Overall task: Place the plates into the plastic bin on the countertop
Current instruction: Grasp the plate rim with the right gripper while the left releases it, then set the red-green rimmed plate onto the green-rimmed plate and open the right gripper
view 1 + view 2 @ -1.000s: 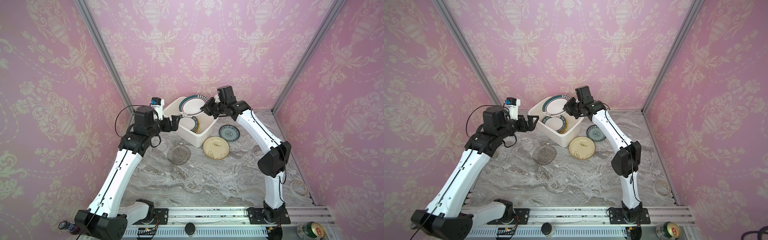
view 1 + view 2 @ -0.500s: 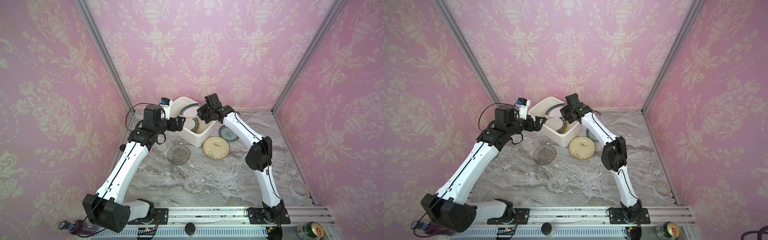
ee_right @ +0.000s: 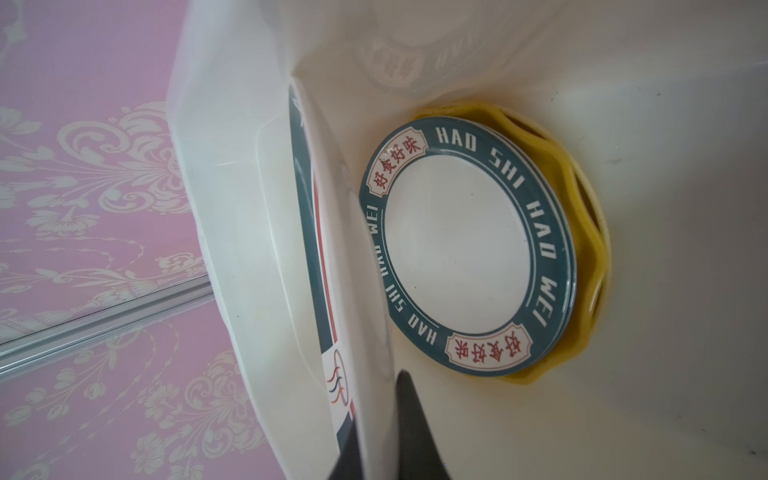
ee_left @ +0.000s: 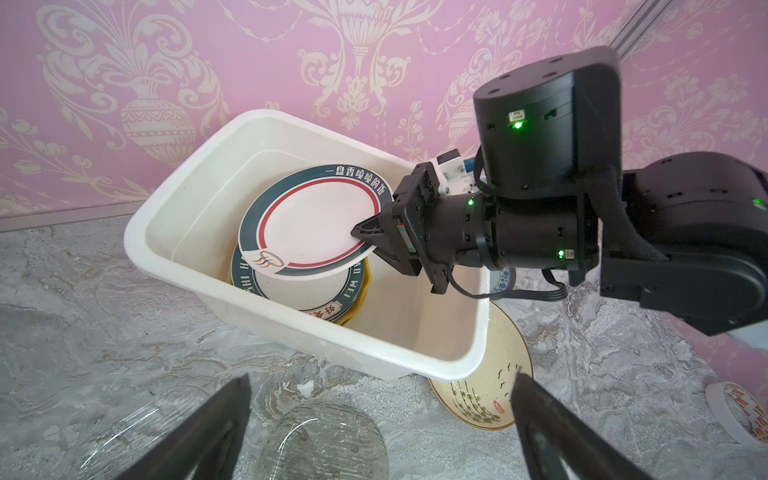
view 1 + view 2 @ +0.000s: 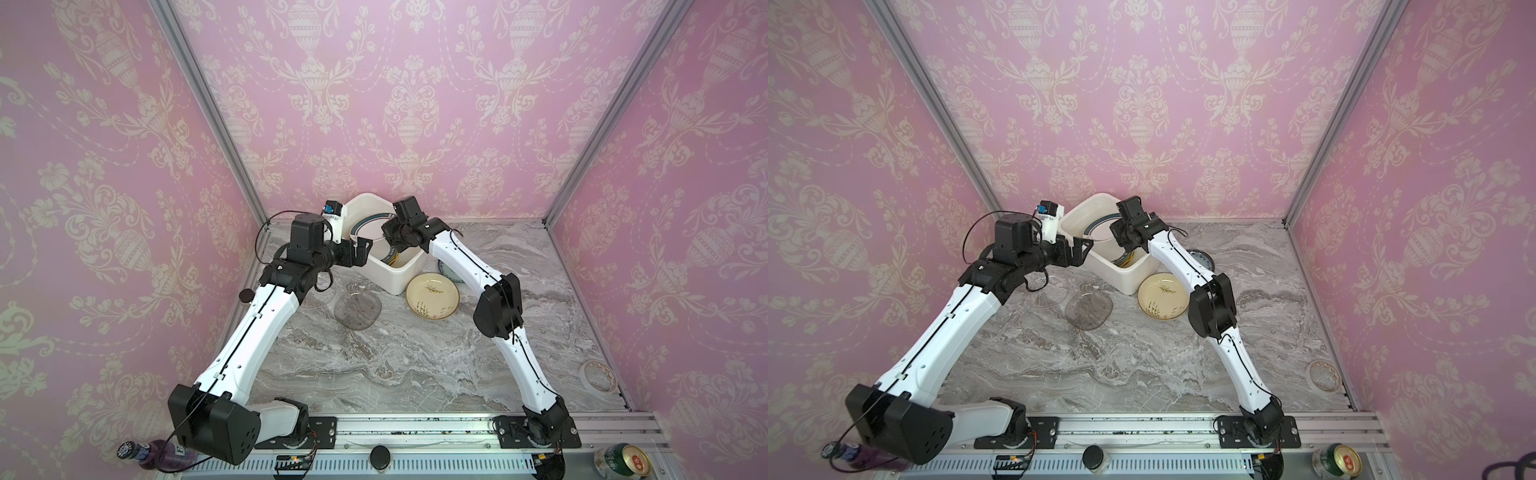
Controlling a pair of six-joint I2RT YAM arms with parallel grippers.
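I will next lower the tilted white plate in my right gripper onto the other dark-rimmed plate below it, on top of the yellow scalloped plate. Then I will let go of the white plate's rim.
My right gripper is shut on the rim of a white dark-rimmed plate, which it holds tilted inside the plastic bin. Under it lie another dark-rimmed plate and a yellow scalloped plate. My left gripper is open and empty at the bin's near left side. A cream plate, a smoky glass plate and a blue patterned plate lie on the countertop.
A tape roll lies at the right edge of the countertop. A can and a bottle sit by the front rail. Pink walls close in the back and both sides.
The right gripper has carried its plate from above the bin's far rim down and left into the bin. The left gripper has moved right, up to the bin.
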